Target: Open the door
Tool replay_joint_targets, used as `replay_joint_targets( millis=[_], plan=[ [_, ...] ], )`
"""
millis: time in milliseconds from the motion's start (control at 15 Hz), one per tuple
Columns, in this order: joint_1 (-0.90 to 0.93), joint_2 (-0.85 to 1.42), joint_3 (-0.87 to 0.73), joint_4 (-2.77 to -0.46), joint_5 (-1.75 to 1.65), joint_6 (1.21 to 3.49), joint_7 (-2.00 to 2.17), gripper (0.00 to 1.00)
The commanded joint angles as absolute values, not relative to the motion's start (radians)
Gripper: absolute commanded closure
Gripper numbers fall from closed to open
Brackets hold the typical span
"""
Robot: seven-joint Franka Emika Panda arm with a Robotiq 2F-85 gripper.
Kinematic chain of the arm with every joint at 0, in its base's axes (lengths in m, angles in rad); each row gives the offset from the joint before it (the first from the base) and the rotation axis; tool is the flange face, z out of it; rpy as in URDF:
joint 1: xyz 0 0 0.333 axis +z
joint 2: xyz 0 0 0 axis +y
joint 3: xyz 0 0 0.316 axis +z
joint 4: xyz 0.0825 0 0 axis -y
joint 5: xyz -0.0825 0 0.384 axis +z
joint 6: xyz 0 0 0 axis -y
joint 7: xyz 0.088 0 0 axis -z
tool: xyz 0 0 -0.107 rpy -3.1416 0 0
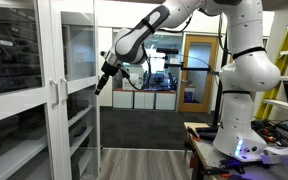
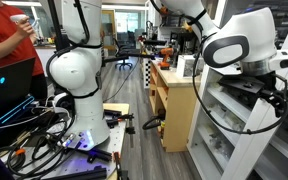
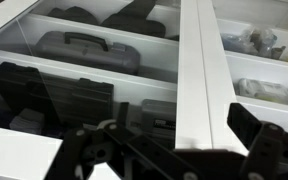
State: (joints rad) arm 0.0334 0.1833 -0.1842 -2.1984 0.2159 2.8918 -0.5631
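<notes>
My open gripper's fingers are still short of the slim vertical white handle (image 1: 60,94), so I should move outward to the cabinet front, onto the handle, and close.
The door (image 1: 79,70) is a tall narrow glass panel in a thin white frame, with a slim vertical white handle (image 1: 60,94). It looks shut. My gripper (image 1: 104,80) hangs in front of the cabinet at about handle height, by the door's far edge. In the other exterior view the gripper (image 2: 280,100) is close to the cabinet front. In the wrist view the gripper (image 3: 184,150) is open, its dark fingers on either side of a white vertical frame strip (image 3: 199,70). I cannot tell if the fingers touch it.
A wider white-framed glass door (image 1: 14,90) adjoins the narrow one. Black cases (image 3: 89,50) sit on shelves behind the glass. A brown wood-framed room door (image 1: 199,70) stands at the back. Cables, a wooden bench (image 2: 174,95) and a person in red (image 2: 4,40) are nearby.
</notes>
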Motion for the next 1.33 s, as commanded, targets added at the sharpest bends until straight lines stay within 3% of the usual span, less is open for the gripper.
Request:
replay_joint_targets(
  millis=[0,1267],
  plan=[
    [0.044,0.196,-0.169,-2.157,0.246,2.887,-0.532,0.0],
    [0.036,0.384,-0.043,-1.933,0.431,2.978,-0.553,0.0]
  ],
)
